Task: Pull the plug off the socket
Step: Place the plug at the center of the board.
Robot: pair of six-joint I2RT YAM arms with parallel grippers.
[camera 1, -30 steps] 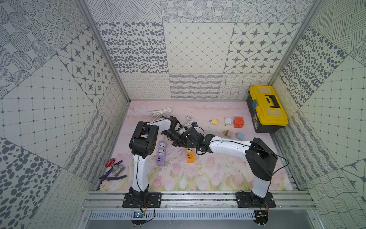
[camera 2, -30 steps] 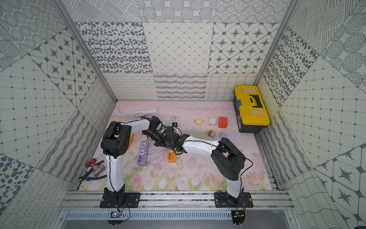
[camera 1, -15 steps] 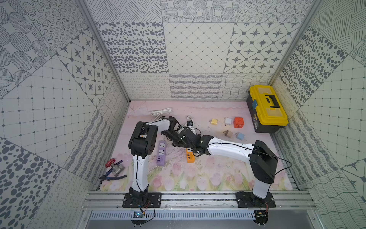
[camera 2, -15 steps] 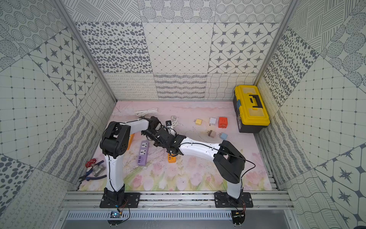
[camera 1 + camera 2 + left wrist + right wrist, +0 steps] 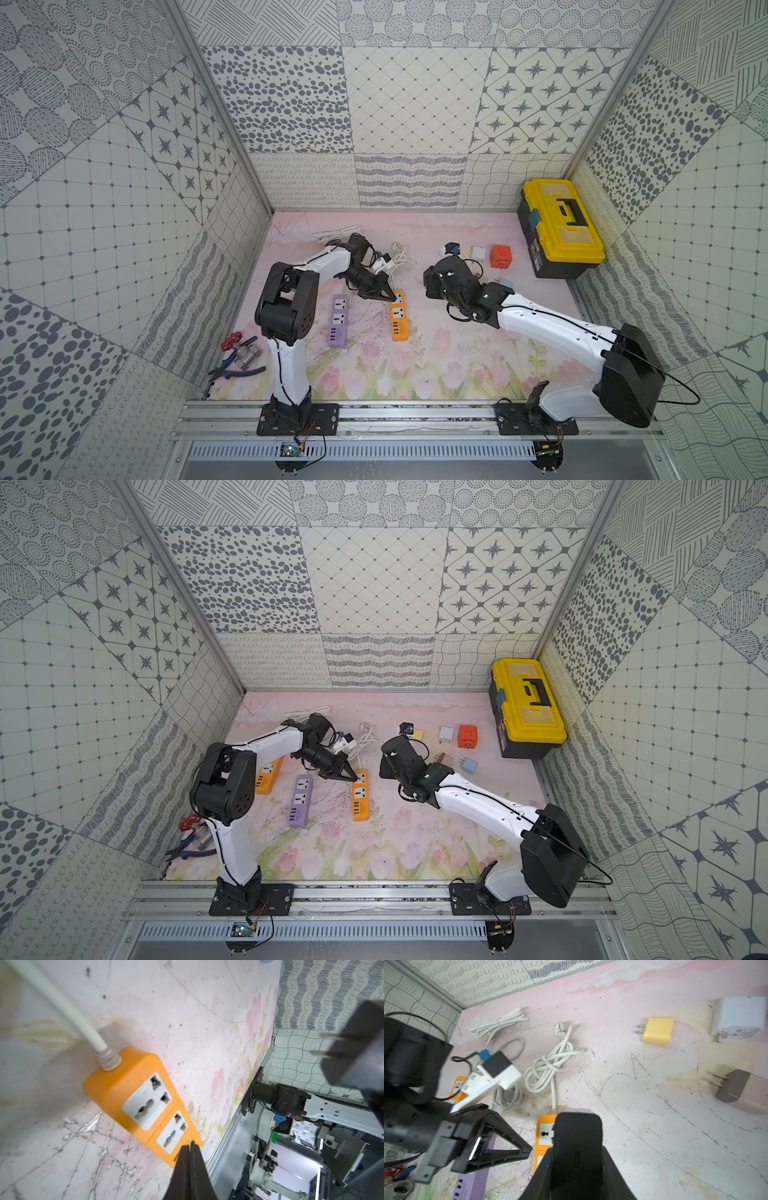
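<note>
The robot's right gripper is to carry the plug next toward bare mat near the yellow adapter (image 5: 644,1094), lower the plug and let go of it, because that mat lies below, clear of the power strip.
The socket is an orange power strip (image 5: 399,320) lying flat on the pink mat, with both outlets (image 5: 147,1101) bare. My left gripper (image 5: 190,1144) is shut and empty, its tips at the strip's edge beside the outlets (image 5: 544,1126). The plug is a black charger (image 5: 577,1132). My right gripper (image 5: 577,1151) is shut on it and holds it in the air to the right of the strip. Its two bare prongs (image 5: 330,1038) show in the left wrist view. In both top views the right gripper (image 5: 432,282) (image 5: 386,766) hides the plug.
A purple strip (image 5: 338,320) lies left of the orange one, and another orange strip (image 5: 266,777) sits under the left arm. Coiled white cables (image 5: 395,259) are behind. Loose adapters (image 5: 500,257) and a yellow toolbox (image 5: 561,226) stand at the right, pliers and a valve (image 5: 237,359) front left.
My right gripper has pulled away from the orange strip to the right with the black plug in it. The left gripper has stayed at the strip.
</note>
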